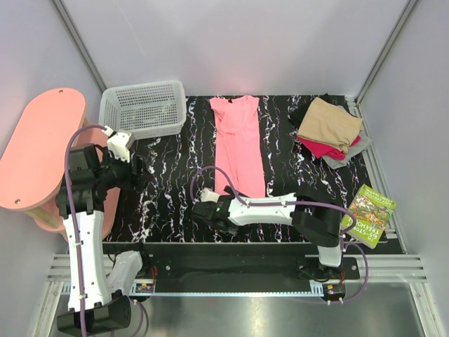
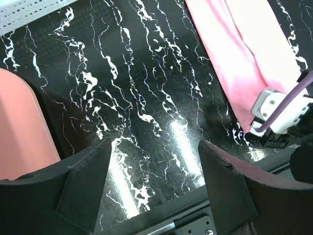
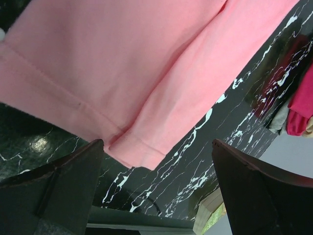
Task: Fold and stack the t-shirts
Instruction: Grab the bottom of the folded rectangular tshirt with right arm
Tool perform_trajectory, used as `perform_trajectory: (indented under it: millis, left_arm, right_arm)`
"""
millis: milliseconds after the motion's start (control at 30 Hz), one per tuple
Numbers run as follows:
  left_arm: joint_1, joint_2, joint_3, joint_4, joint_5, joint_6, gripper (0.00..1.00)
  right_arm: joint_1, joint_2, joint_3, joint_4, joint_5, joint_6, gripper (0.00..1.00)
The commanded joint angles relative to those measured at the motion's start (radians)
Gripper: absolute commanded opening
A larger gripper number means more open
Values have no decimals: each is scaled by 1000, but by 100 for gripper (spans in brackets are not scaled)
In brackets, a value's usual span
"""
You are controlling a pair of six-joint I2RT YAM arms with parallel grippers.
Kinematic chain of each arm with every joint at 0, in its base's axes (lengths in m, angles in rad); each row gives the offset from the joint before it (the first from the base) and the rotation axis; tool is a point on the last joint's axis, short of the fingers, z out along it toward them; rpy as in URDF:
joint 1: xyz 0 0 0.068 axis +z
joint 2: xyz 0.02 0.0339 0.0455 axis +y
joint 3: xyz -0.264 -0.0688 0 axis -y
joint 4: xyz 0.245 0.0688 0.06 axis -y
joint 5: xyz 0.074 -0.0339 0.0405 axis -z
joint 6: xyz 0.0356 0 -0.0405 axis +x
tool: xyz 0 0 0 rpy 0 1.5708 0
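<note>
I will next lower my right gripper onto the bunched bit of near hem (image 3: 128,143) below; its open fingers already straddle the fold.
A bright pink t-shirt (image 1: 238,144) lies folded into a long narrow strip up the middle of the black marbled table (image 1: 168,182). It shows in the left wrist view (image 2: 244,63) and fills the top of the right wrist view (image 3: 137,63). Folded t-shirts (image 1: 330,126) are piled at the back right, tan on top over red, grey and black. My right gripper (image 1: 200,210) (image 3: 157,142) stands open just off the pink shirt's near left hem corner, holding nothing. My left gripper (image 1: 135,170) (image 2: 154,143) is open over bare table at the left.
A white mesh basket (image 1: 144,109) stands at the back left. A pink oval-topped stool (image 1: 38,151) sits beside the table's left edge. A green book (image 1: 370,214) lies at the front right. The right arm's wrist (image 2: 276,110) shows in the left wrist view.
</note>
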Motion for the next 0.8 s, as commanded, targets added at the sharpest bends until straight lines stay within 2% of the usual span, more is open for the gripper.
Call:
perform_trajectory:
  millis: [0, 200, 367, 767]
  left_arm:
    - [-4, -24, 32, -2, 7, 1, 77]
    - [-4, -39, 21, -8, -7, 9, 78]
    - [-4, -38, 22, -8, -4, 7, 78]
    - [-2, -40, 55, -25, -22, 19, 78]
  right_arm:
    - [41, -19, -35, 2, 50, 33, 100]
    - [108, 8, -78, -9, 22, 87, 100]
    - [112, 41, -78, 29, 41, 69, 100]
    - [35, 119, -52, 152, -4, 26, 100]
